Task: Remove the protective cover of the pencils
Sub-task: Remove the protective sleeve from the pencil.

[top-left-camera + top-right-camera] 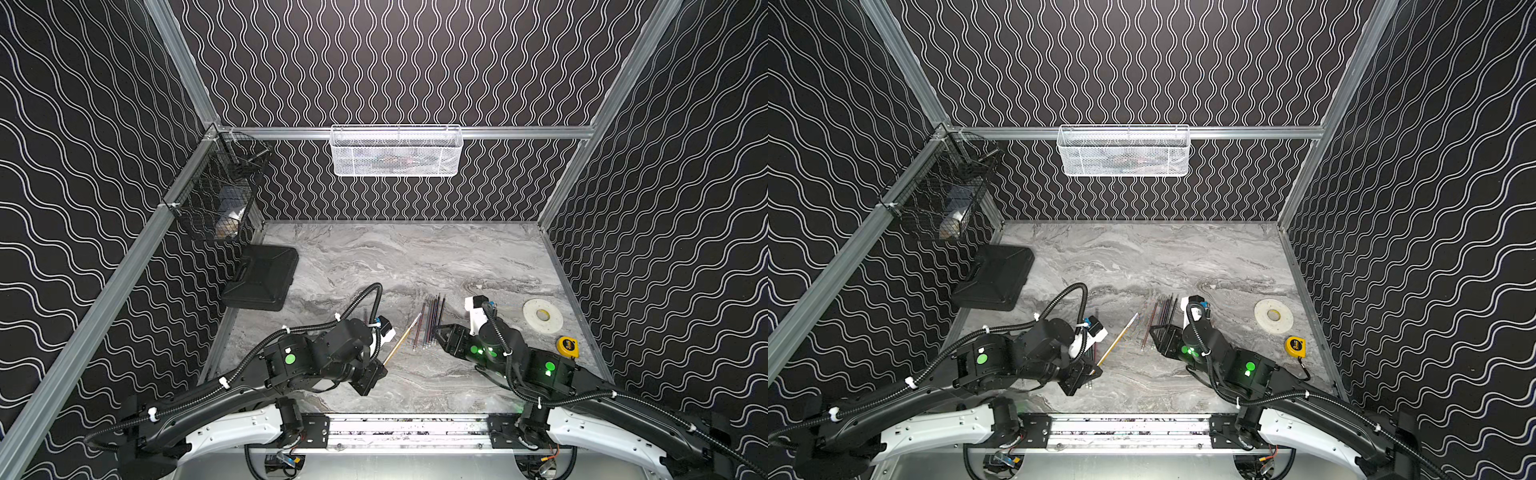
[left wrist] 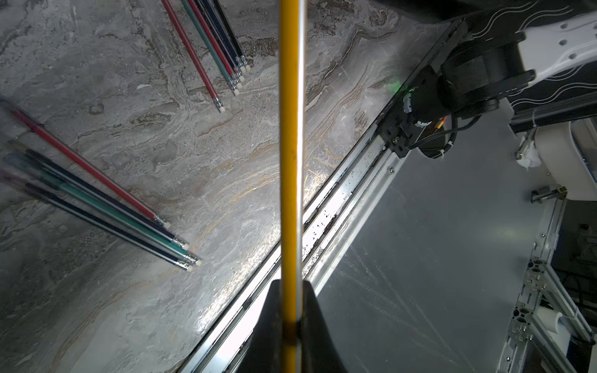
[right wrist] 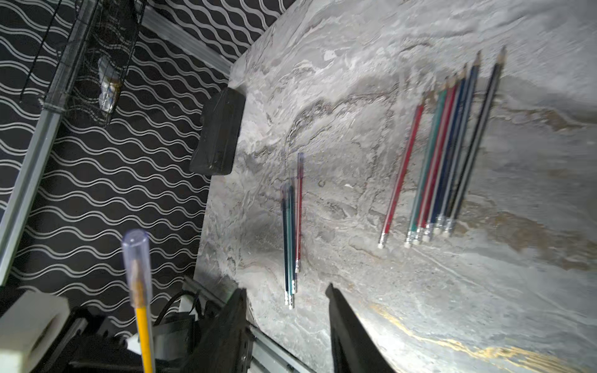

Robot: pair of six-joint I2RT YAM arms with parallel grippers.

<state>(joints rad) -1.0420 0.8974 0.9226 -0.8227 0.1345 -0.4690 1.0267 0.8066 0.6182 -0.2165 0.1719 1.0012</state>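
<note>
The clear protective cover (image 1: pixel 417 316) (image 3: pixel 137 258) stands free beside my right gripper, on the side toward my left gripper, so my right gripper needs to move its open fingers across and around it.
My left gripper (image 2: pixel 289 285) (image 1: pixel 377 369) is shut on the lower end of a yellow pencil (image 2: pixel 289 145) (image 1: pixel 401 338), which slants up over the table. A clear protective cover (image 3: pixel 137 258) still sits on its tip. My right gripper (image 3: pixel 287 302) (image 1: pixel 437 333) is open and empty, just right of that tip, well above the table. Several bare pencils (image 1: pixel 432 320) (image 3: pixel 445 155) lie side by side by the right gripper. A smaller bunch of pencils (image 3: pixel 292 232) (image 2: pixel 97 200) with clear covers lies near the left arm.
A black case (image 1: pixel 262 278) lies at the table's left edge. A white tape roll (image 1: pixel 542 316) and a yellow tape measure (image 1: pixel 567 346) lie at the right. A white mesh basket (image 1: pixel 395 151) and a black wire basket (image 1: pixel 216 195) hang on the walls.
</note>
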